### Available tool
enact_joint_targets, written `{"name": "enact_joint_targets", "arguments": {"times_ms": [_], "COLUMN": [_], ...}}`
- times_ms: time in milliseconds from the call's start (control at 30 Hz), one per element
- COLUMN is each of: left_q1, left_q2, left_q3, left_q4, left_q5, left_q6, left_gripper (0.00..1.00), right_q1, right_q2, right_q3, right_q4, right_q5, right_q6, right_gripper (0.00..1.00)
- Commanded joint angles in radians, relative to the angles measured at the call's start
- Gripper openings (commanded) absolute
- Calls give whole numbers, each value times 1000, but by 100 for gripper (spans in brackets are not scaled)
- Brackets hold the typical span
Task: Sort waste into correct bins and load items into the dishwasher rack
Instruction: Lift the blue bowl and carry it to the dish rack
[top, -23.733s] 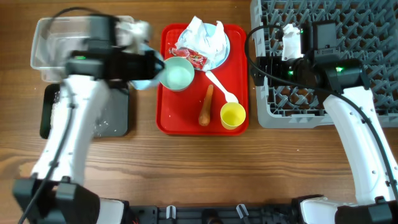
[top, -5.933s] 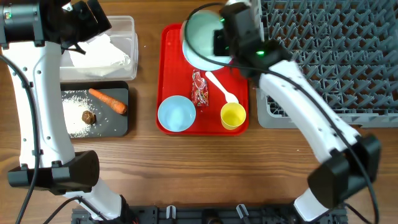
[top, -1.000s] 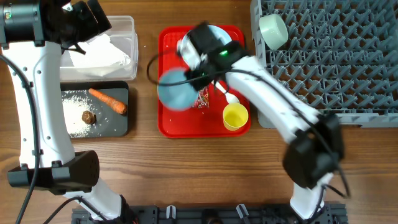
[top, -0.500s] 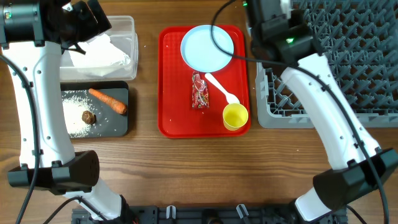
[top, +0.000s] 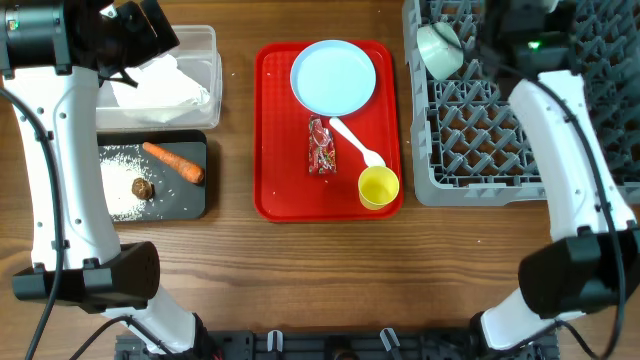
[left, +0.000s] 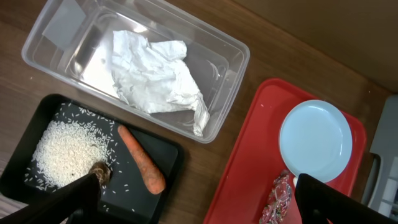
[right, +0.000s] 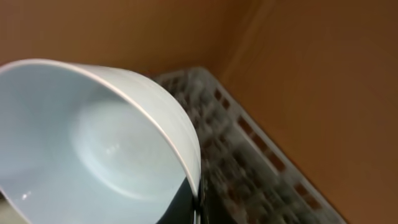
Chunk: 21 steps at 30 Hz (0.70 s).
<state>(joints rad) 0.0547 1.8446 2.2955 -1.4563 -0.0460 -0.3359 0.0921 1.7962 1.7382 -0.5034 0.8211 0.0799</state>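
My right gripper will move down onto the rack's far part (top: 492, 36) next, because empty pegs show beside the mint bowl (top: 440, 48). Then it will let go of the pale blue bowl's rim.
My right gripper (right: 194, 202) is shut on the rim of a pale blue bowl (right: 93, 149), held above the grey dishwasher rack (right: 249, 162); in the overhead view the right arm reaches the rack's (top: 480, 140) far edge. A mint bowl (top: 440, 48) lies in the rack. On the red tray (top: 275, 190) are the plate (top: 333, 77), red wrapper (top: 321, 146), white spoon (top: 358, 143) and yellow cup (top: 377, 187). My left gripper (left: 199, 205) hangs open and empty above the bins. The napkin (left: 158, 78) lies in the clear tub (left: 230, 68).
The black tray (top: 190, 205) holds the carrot (top: 173, 162), a brown lump (top: 143, 187) and rice grains (top: 120, 180). It sits just in front of the clear tub (top: 205, 40). Bare wood runs along the table's near side.
My right arm has carried the pale blue bowl off the red tray and up over the rack's far edge. The left arm has stayed still, its gripper open.
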Motion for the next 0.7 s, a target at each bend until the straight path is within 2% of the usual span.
{"name": "enact_joint_targets", "arguments": {"times_ms": [0,133,300,367,533,667], "left_q1": [3,3,3,3,3,3], "left_q2": [5,5,5,5,5,5], "left_q3": [-5,-5,-5,-5,-5,-5], "left_q4": [0,0,0,0,0,0], "left_q5": [4,4,5,5,5,5], "left_q6": [-10,-10,-10,-10,-10,-10], "left_gripper": [100,100,100,100,100,100], "right_q1": [-50,-79,-86,-89,-102,-124], "right_q2": [97,197,309,345,401,443], "right_q3": [0,0,0,0,0,0], "right_q4": [163,335,441,489,634,777], "right_q5": [-82,-136,-140,-139,-143,-203], "right_q6": [-222,-498,-716,-763,-778,-972], "right_gripper": [4,5,4,4,4,4]}}
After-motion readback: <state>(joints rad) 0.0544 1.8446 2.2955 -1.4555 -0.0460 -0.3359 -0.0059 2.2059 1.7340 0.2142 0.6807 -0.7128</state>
